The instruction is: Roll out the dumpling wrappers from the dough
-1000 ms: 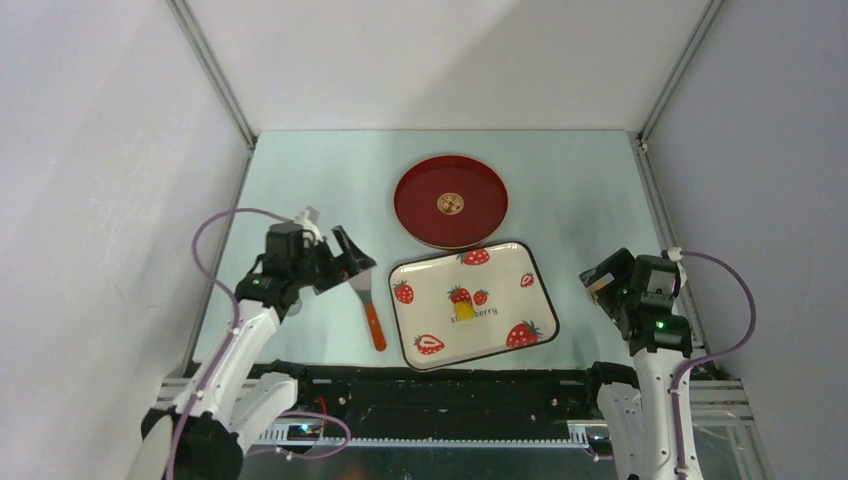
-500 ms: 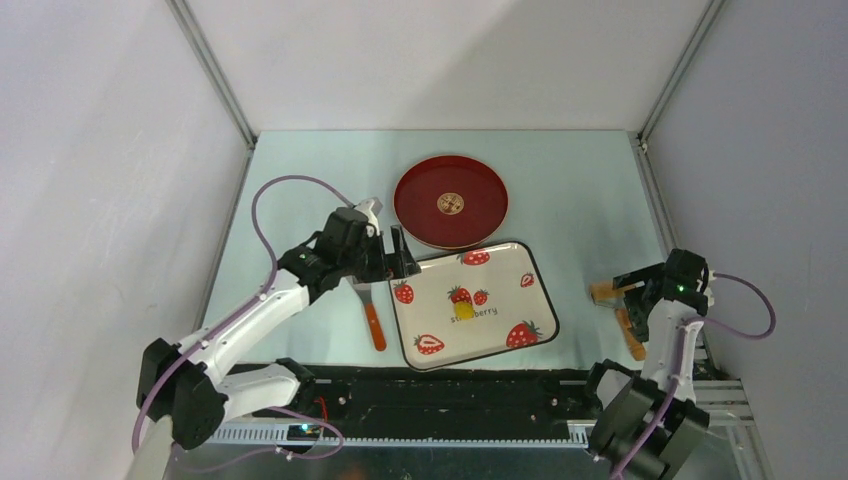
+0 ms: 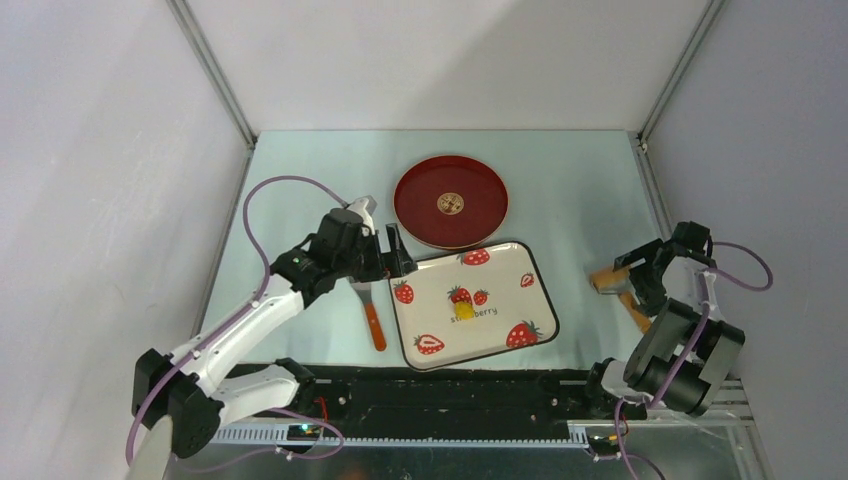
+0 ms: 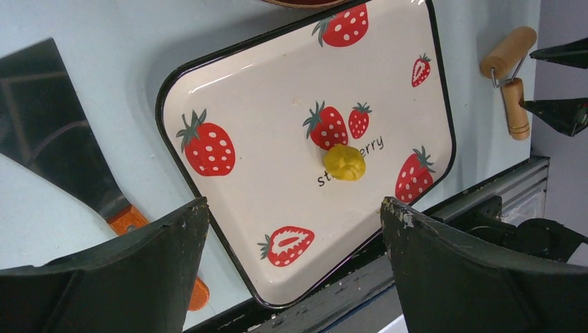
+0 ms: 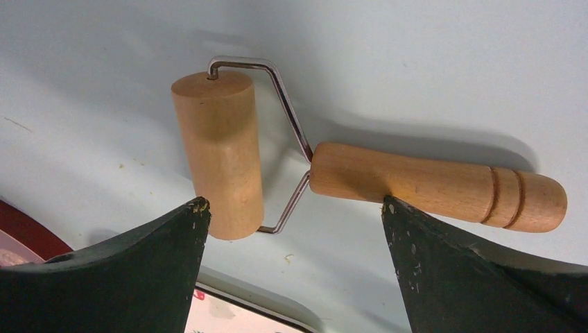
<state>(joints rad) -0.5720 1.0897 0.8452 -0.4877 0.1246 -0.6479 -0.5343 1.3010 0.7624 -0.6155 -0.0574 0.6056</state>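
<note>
The right gripper moves down and to the left in the top view onto the tray-side metal wire next, since the wire lies below its open fingers.
The dough (image 3: 464, 311) (image 4: 344, 162) is a small yellow lump in the middle of the strawberry-print tray (image 3: 500, 285) (image 4: 263, 125). No dumpling wrappers are in view. My left gripper (image 3: 395, 252) (image 4: 295, 205) hovers open above the tray's left corner, with nothing between its fingers. A wooden roller (image 3: 610, 279) (image 5: 218, 152) with a wooden handle (image 5: 437, 184) lies on the table right of the tray. My right gripper (image 3: 642, 275) (image 5: 295, 201) stands open just above the roller, not touching it.
A scraper (image 3: 368, 305) (image 4: 48, 132) with a dark blade and orange handle lies left of the tray, below my left gripper. A red round plate (image 3: 410, 195) with a gold emblem sits behind the tray. The black front rail runs close along the tray's near edge.
My left arm has swung right from the table's left side to the tray's left corner. My right arm has turned outward and come down over the roller. Both grippers stayed open.
</note>
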